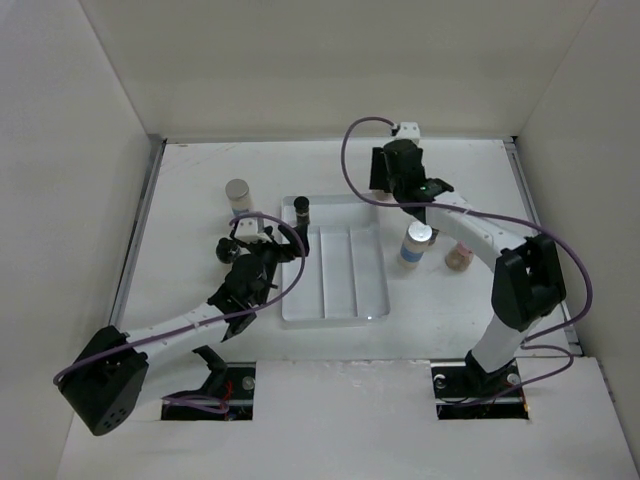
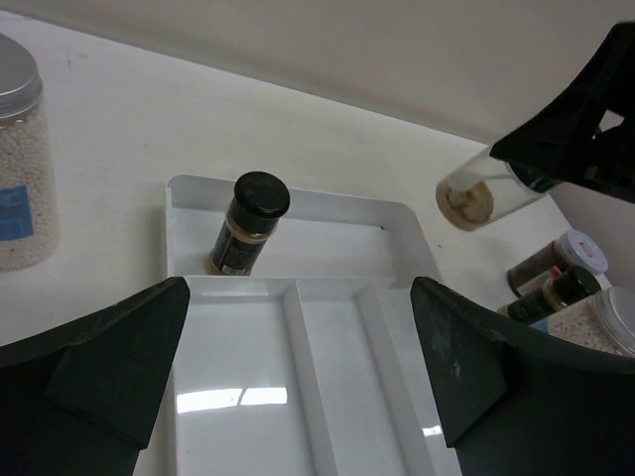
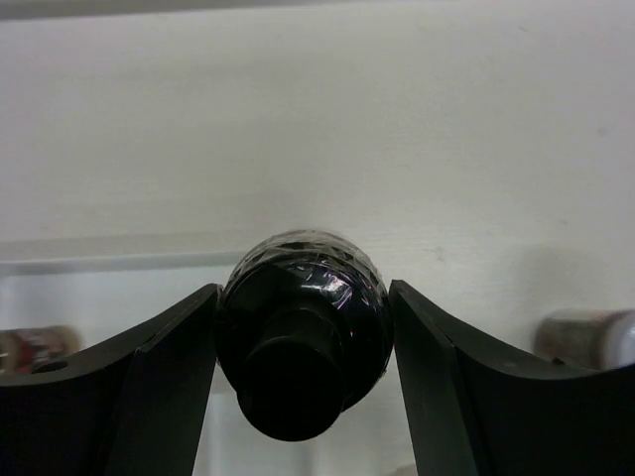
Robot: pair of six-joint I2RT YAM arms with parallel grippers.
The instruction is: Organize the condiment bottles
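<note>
Next, my right gripper moves to the left in the top view and down to release, as free tray bottom beside the brown bottle lies below it that way.
My right gripper (image 1: 400, 178) is shut on a clear bottle with a black cap (image 3: 298, 342) and holds it in the air over the tray's back right corner. Its underside shows in the left wrist view (image 2: 466, 201). My left gripper (image 2: 300, 290) is open and empty above the white tray (image 1: 352, 300), at its left side (image 1: 285, 243). A dark brown bottle with a black cap (image 2: 248, 223) stands in the tray's far compartment (image 1: 302, 210). A pale bottle with a silver cap (image 1: 237, 194) stands left of the tray. A silver-capped bottle (image 1: 418, 243) and a pink-capped one (image 1: 458, 257) stand right of it.
The tray has three long compartments and one crosswise one at the far end. White walls close in the table at the back and both sides. More bottles (image 2: 556, 278) cluster to the tray's right under the right arm. Purple cables loop off both arms.
</note>
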